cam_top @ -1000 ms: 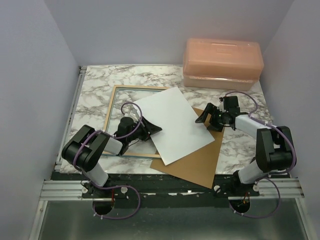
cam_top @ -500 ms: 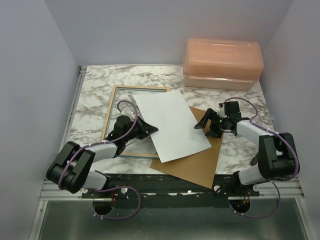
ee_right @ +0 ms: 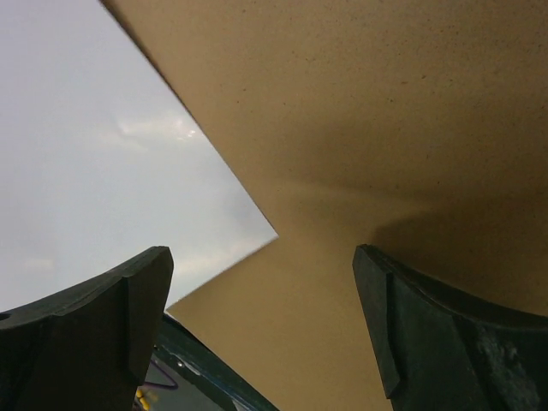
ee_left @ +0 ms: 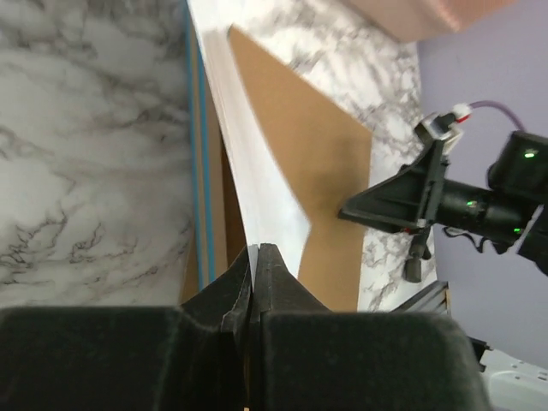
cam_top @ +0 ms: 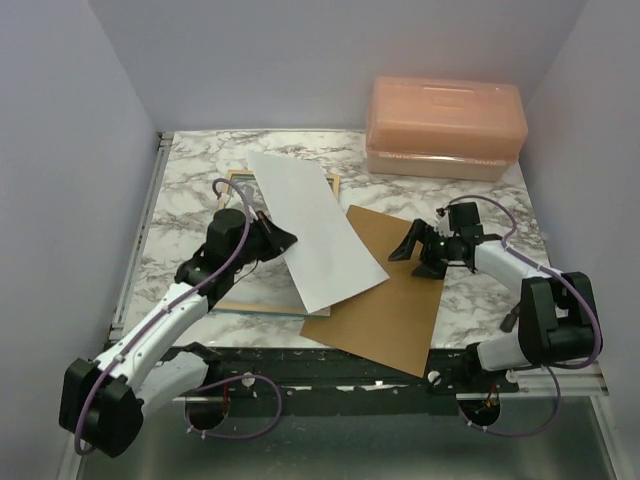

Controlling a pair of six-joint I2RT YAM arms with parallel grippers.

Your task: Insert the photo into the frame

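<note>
My right gripper's open fingers hover off the frame's bar nearest the backing sheet, so next my right gripper should go left in the top view onto that bar.
The photo (cam_top: 312,232) shows its plain white back and stands tilted, its left edge raised over the frame. My left gripper (cam_top: 286,240) is shut on that edge; in the left wrist view the jaws (ee_left: 255,250) pinch the thin white sheet (ee_left: 248,171). The frame (cam_top: 250,307) lies flat with its pale wood side up, mostly hidden under the photo and arm; its blue edge (ee_left: 195,171) shows in the wrist view. My right gripper (cam_top: 412,254) hovers open over the brown backing sheet (cam_top: 385,300), holding nothing. Between its fingers (ee_right: 265,317) I see the backing sheet (ee_right: 385,128) and the photo's corner (ee_right: 103,171).
A peach plastic box (cam_top: 445,125) stands at the back right. The brown backing sheet juts over the table's near edge. Marble tabletop (cam_top: 185,200) shows left of the frame. Purple walls close in on both sides.
My left gripper has shut on the photo's left edge and lifted it, swinging it toward the back left. More of the backing sheet is uncovered. The right gripper has barely moved.
</note>
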